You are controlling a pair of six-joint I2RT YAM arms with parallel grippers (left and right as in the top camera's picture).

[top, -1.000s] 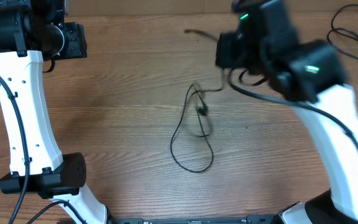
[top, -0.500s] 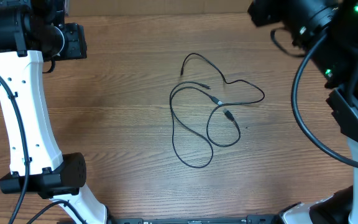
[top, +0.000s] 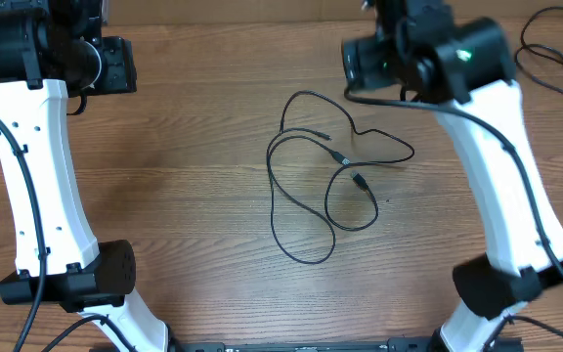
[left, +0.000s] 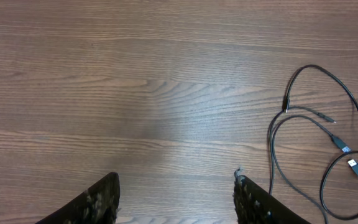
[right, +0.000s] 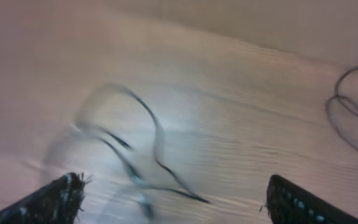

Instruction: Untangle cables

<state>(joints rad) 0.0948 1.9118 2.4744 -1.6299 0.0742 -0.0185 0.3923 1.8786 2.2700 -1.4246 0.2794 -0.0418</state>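
Note:
The second cable's sharp bend (top: 411,153) (right: 205,200) is below my right gripper and toward my base, apart from the plug ends, so my right gripper should move down and back onto it.
The cables (top: 345,159) lie in loose black loops in the middle of the wooden table, crossing each other, with small plug ends (top: 360,181) near the centre. They also show at the right edge of the left wrist view, as cables (left: 342,148). My left gripper (left: 176,190) is open over bare wood to the left of the loops, holding nothing. My right gripper (right: 176,193) stands wide open above the blurred cables (right: 157,134), with nothing between its fingers. The right arm (top: 438,54) hangs over the table's far side, just beyond the loops.
Another thin black wire (top: 545,39) lies at the table's far right corner and shows as a wire (right: 353,112) at the right of the right wrist view. The left arm (top: 37,166) stands along the left side.
One second ago my right gripper was shut on the cables and held them dangling. It has let go and opened; the cables now lie spread on the table, and the right arm has swung back.

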